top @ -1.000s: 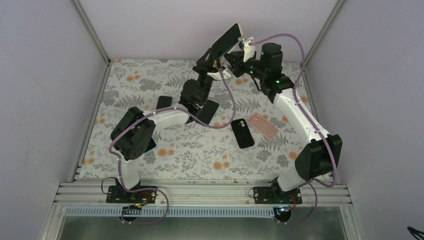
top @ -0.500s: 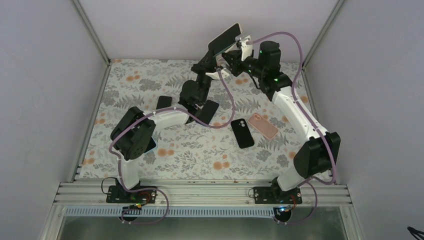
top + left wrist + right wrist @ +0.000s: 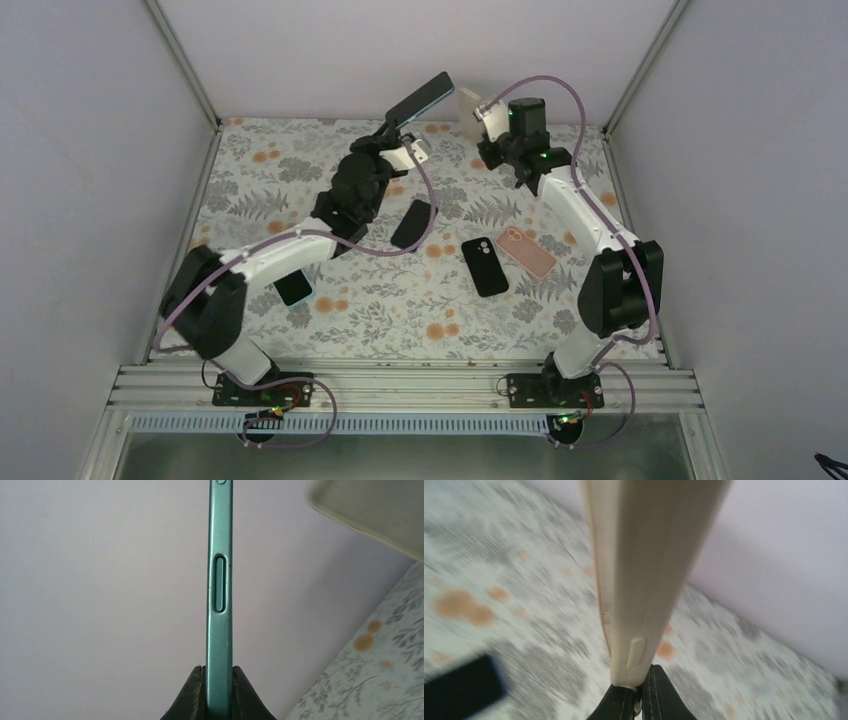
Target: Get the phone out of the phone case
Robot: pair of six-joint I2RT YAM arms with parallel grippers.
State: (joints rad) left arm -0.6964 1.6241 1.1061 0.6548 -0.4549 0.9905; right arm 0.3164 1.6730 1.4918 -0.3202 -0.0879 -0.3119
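My right gripper goes down and back onto the bare mat beyond the pink one next, since the phone point(image 3: 420, 98) is out of its case point(image 3: 469, 103).
The phone point(image 3: 420, 98), dark-faced with a teal rim, is up in the air over the back of the table, out of its case. My left gripper point(image 3: 393, 125) is shut on its lower end. In the left wrist view the teal edge point(image 3: 219, 605) stands upright between my left gripper's point(image 3: 218, 692) pads. The cream phone case point(image 3: 469, 103) hangs apart to the right, pinched at its rim by my shut right gripper point(image 3: 487, 118). The right wrist view shows the case point(image 3: 644, 570) rising from my right gripper point(image 3: 640, 692).
On the floral mat lie a black phone point(image 3: 413, 223), an empty black phone point(image 3: 484, 266) case, an empty pink one point(image 3: 525, 251) and a dark phone point(image 3: 292, 287) under the left arm. The white back wall stands close behind both grippers.
Phone and case were together between both grippers; now they are apart. My left gripper closed on the phone and drew it left, while the right swung the case to the right.
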